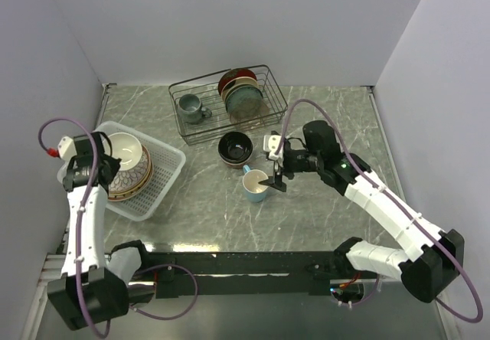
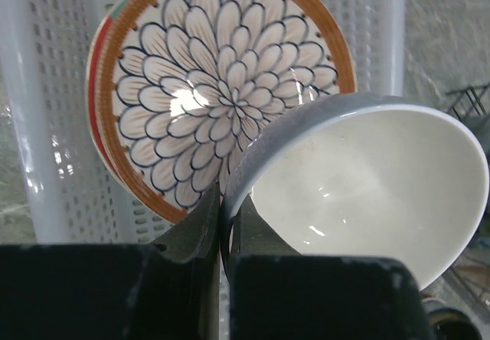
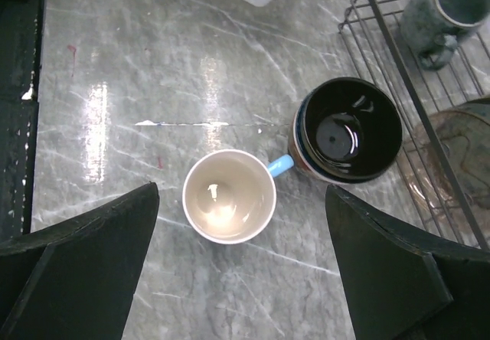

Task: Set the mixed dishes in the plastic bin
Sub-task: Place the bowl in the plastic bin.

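The petal-patterned top plate (image 1: 132, 178) (image 2: 230, 104) lies below my left gripper, so my left gripper should next lower the bowl onto that plate and release the bowl's rim there.
My left gripper (image 2: 223, 202) is shut on the rim of a cream bowl (image 2: 367, 187) with a grey-blue outside. It holds the bowl (image 1: 125, 150) tilted over a stack of plates (image 1: 132, 181) in the white plastic bin (image 1: 164, 183). The top plate (image 2: 222, 80) has a blue petal pattern and an orange rim. My right gripper (image 3: 241, 225) is open above the light blue mug (image 3: 228, 196), which stands upright on the table (image 1: 256, 186). A dark bowl (image 1: 235, 148) stands just behind the mug; it also shows in the right wrist view (image 3: 348, 129).
A black wire rack (image 1: 226, 102) at the back holds a grey mug (image 1: 191, 109) and several upright plates (image 1: 240, 93). The rack and grey mug (image 3: 440, 11) show at the right wrist view's right edge. Walls close in the table on three sides.
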`<state>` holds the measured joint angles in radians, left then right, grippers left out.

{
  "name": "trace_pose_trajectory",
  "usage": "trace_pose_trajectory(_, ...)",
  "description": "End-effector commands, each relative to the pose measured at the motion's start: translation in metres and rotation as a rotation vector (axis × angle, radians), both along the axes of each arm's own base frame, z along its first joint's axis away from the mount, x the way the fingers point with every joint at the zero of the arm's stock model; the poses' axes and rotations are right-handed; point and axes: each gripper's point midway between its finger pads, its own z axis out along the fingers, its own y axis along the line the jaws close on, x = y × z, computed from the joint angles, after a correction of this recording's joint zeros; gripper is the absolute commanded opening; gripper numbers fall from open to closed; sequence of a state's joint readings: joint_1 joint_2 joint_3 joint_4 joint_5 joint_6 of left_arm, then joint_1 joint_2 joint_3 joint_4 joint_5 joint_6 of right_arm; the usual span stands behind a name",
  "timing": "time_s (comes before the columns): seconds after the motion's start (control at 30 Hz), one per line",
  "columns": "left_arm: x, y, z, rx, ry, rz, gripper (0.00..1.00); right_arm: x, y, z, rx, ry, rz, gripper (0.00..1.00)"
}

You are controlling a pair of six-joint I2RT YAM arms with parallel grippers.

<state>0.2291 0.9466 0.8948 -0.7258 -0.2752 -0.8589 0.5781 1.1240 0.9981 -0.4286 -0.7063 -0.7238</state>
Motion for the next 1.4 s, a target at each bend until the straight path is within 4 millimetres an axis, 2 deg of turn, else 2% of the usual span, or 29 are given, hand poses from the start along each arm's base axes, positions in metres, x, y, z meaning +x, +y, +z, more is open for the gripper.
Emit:
trace_pose_trajectory(0.0,0.025,0.018,0.01,-0.041,-0.107,0.009,0.01,0.002,-0.004,0.021,0.115,-0.038,-0.006,0.98)
trace_pose_trajectory(0.17,0.028,0.036,-0.022,-0.109,-0.032,0.054,0.01,0.006,-0.023,0.008,0.15,-0.008,-0.054,0.99)
trace_pose_trajectory(0.27,0.031,0.043,-0.033,-0.131,-0.011,0.071,0.01,0.008,-0.034,0.008,0.189,0.001,-0.078,1.0)
trace_pose_trajectory(0.57,0.038,0.055,-0.05,-0.179,0.033,0.106,0.01,0.005,-0.051,0.004,0.253,0.047,-0.077,1.0)
trace_pose_trajectory(0.67,0.041,0.057,-0.054,-0.183,0.052,0.106,0.12,0.006,-0.055,0.003,0.253,0.046,-0.085,1.0)
trace_pose_trajectory(0.83,0.042,0.06,-0.065,-0.204,0.093,0.112,0.15,0.007,-0.059,0.003,0.256,0.039,-0.089,1.0)
trace_pose_trajectory(0.93,0.041,0.06,-0.067,-0.213,0.1,0.113,0.31,0.007,-0.06,0.003,0.253,0.037,-0.091,1.0)
trace_pose_trajectory(0.97,0.042,0.061,-0.065,-0.209,0.096,0.11,0.5,0.006,-0.061,0.002,0.252,0.039,-0.091,1.0)
trace_pose_trajectory(1.03,0.04,0.061,-0.061,-0.204,0.095,0.111,0.74,0.007,-0.061,0.002,0.249,0.035,-0.09,1.0)
trace_pose_trajectory(1.07,0.04,0.062,-0.058,-0.197,0.09,0.116,0.89,0.006,-0.062,0.002,0.247,0.037,-0.09,1.0)
trace_pose_trajectory(1.1,0.037,0.062,-0.054,-0.191,0.088,0.115,0.95,0.006,-0.062,0.002,0.248,0.034,-0.091,1.0)
trace_pose_trajectory(1.13,0.037,0.062,-0.05,-0.186,0.083,0.115,0.99,0.006,-0.063,0.002,0.247,0.03,-0.092,1.0)
trace_pose_trajectory(1.37,0.032,0.056,-0.009,-0.149,-0.002,0.091,0.99,0.008,-0.07,0.004,0.238,-0.003,-0.113,1.0)
